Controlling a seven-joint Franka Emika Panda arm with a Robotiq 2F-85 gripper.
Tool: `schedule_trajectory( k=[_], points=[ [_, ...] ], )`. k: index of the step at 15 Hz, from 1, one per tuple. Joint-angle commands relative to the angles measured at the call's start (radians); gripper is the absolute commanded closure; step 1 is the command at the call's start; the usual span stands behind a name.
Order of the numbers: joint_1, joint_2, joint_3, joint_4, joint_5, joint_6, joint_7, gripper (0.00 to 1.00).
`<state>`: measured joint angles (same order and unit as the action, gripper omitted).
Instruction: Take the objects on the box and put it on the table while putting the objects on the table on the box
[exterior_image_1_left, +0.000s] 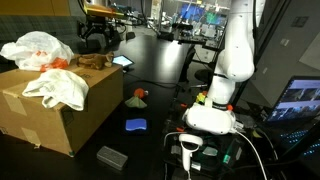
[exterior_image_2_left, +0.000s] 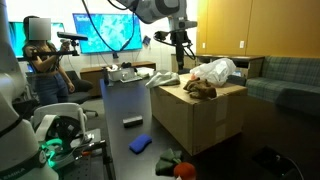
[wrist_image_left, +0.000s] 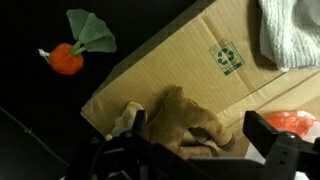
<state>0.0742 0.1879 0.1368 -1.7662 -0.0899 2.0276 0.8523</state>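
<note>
My gripper moves down onto the toy's body next, turning a little, before it closes on the brown plush toy (wrist_image_left: 178, 118) on the box.
A brown plush toy (wrist_image_left: 178, 118) lies on top of the cardboard box (wrist_image_left: 190, 60), near its edge; it shows in both exterior views (exterior_image_1_left: 95, 61) (exterior_image_2_left: 200, 90). My gripper (wrist_image_left: 200, 130) is open and hovers just above the plush, one finger on each side, not touching it. In the exterior views the gripper (exterior_image_1_left: 97, 38) (exterior_image_2_left: 180, 52) hangs over the box. A white cloth (exterior_image_1_left: 58, 90), a white plastic bag (exterior_image_1_left: 38, 48) and an orange item (wrist_image_left: 295, 120) also lie on the box. A round red-orange radish-like toy with green leaves (wrist_image_left: 68, 58) lies on the black table.
On the black table lie a blue object (exterior_image_1_left: 135, 125) (exterior_image_2_left: 140, 144), a grey block (exterior_image_1_left: 111, 156) (exterior_image_2_left: 131, 120) and a tablet (exterior_image_1_left: 122, 61). The robot base (exterior_image_1_left: 215, 110) stands at the table's edge. A person (exterior_image_2_left: 45, 60) stands in the background.
</note>
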Motion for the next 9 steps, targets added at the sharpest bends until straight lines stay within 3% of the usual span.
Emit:
schedule_trajectory(
  k=[1, 9],
  points=[
    [0.026, 0.071, -0.048, 0.061, 0.031, 0.06, 0.074, 0.0],
    [0.047, 0.151, -0.122, 0.062, 0.005, 0.126, 0.244, 0.0]
  ],
)
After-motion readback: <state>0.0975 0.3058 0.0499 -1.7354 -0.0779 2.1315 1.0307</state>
